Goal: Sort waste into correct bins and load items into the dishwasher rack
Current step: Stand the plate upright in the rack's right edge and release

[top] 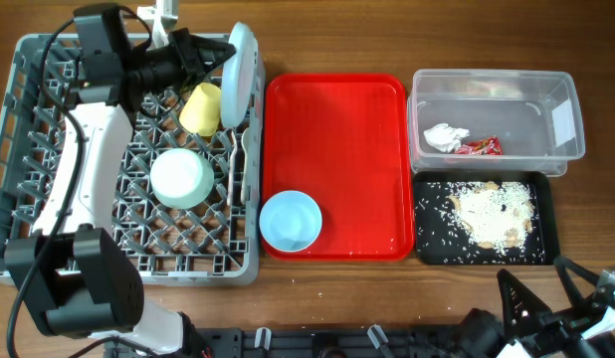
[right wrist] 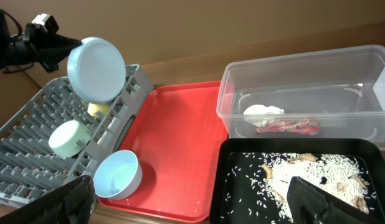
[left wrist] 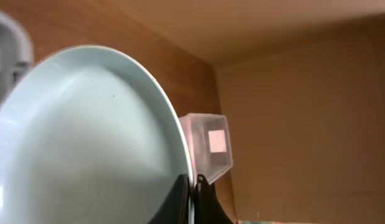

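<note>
My left gripper moves down next, lowering the pale blue plate on edge into the rack [top: 19, 149] beside the yellow cup before releasing its rim, since the plate still hangs high.
My left gripper [top: 220, 52] is shut on the rim of a pale blue plate [top: 240, 75], held on edge over the right side of the grey dishwasher rack [top: 19, 149]. The plate fills the left wrist view [left wrist: 86, 137], pinched between the fingers [left wrist: 194, 186]. In the rack are a yellow cup [top: 200, 107] and a pale green cup [top: 182, 177]. A light blue bowl [top: 290, 221] sits on the red tray [top: 347, 129]. My right gripper [top: 556, 298] is open and empty at the table's front right [right wrist: 192, 199].
A clear bin [top: 495, 119] at the back right holds a crumpled white tissue [top: 444, 136] and a red wrapper [top: 479, 147]. A black tray [top: 432, 234] in front of it holds rice and food scraps [top: 492, 214].
</note>
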### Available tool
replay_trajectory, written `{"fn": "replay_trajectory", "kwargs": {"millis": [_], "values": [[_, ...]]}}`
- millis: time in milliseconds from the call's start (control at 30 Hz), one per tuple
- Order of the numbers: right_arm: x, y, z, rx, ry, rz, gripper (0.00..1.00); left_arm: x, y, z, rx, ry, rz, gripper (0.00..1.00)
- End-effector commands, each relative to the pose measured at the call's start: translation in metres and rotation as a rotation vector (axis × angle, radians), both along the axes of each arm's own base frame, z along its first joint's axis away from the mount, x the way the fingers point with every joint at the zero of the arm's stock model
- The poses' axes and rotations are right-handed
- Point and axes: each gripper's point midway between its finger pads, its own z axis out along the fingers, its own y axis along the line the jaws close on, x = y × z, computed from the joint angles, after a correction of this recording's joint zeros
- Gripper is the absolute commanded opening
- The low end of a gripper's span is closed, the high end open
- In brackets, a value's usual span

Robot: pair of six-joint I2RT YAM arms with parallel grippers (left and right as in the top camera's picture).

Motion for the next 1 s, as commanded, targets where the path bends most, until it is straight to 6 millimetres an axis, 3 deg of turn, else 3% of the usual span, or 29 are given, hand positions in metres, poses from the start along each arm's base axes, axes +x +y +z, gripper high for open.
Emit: {"fn": "replay_trajectory", "kwargs": {"millis": [0,233,400,433,467,567,667,733,800,867,967], "values": [[-0.001,-0.001,0.000,0.014,0.000,-0.002,1.00,0.010,0.016,-0.027,0.087,0.084,0.119,0.04],[-0.001,0.000,0.000,0.014,0.000,-0.001,1.00,0.024,0.026,-0.057,0.111,0.164,0.191,0.04],[-0.001,-0.001,0.000,0.013,0.000,-0.002,1.00,0.039,0.028,-0.063,0.113,0.133,0.214,0.05],[-0.001,-0.001,0.000,0.013,0.000,-0.002,1.00,0.040,0.028,-0.063,0.117,0.129,0.213,0.10],[-0.001,-0.001,0.000,0.014,0.000,-0.002,1.00,0.040,0.028,-0.062,0.116,0.123,0.213,0.26],[-0.001,0.000,0.000,0.014,0.001,-0.001,1.00,0.041,0.028,-0.060,0.116,0.113,0.214,0.43],[-0.001,-0.001,0.000,0.014,0.000,-0.002,1.00,0.045,0.031,-0.041,0.115,0.040,0.225,0.75],[-0.001,-0.001,0.000,0.014,0.000,-0.002,1.00,0.046,0.035,-0.022,0.114,-0.019,0.235,0.86],[-0.001,-0.001,0.000,0.013,0.000,-0.002,1.00,0.039,0.040,0.004,0.127,-0.072,0.265,0.94],[-0.001,-0.001,0.000,0.014,0.000,-0.002,1.00,0.031,0.042,0.020,0.138,-0.093,0.286,0.95],[-0.001,-0.001,0.000,0.013,0.000,-0.002,1.00,-0.004,0.040,0.057,0.146,-0.108,0.299,0.95]]}}
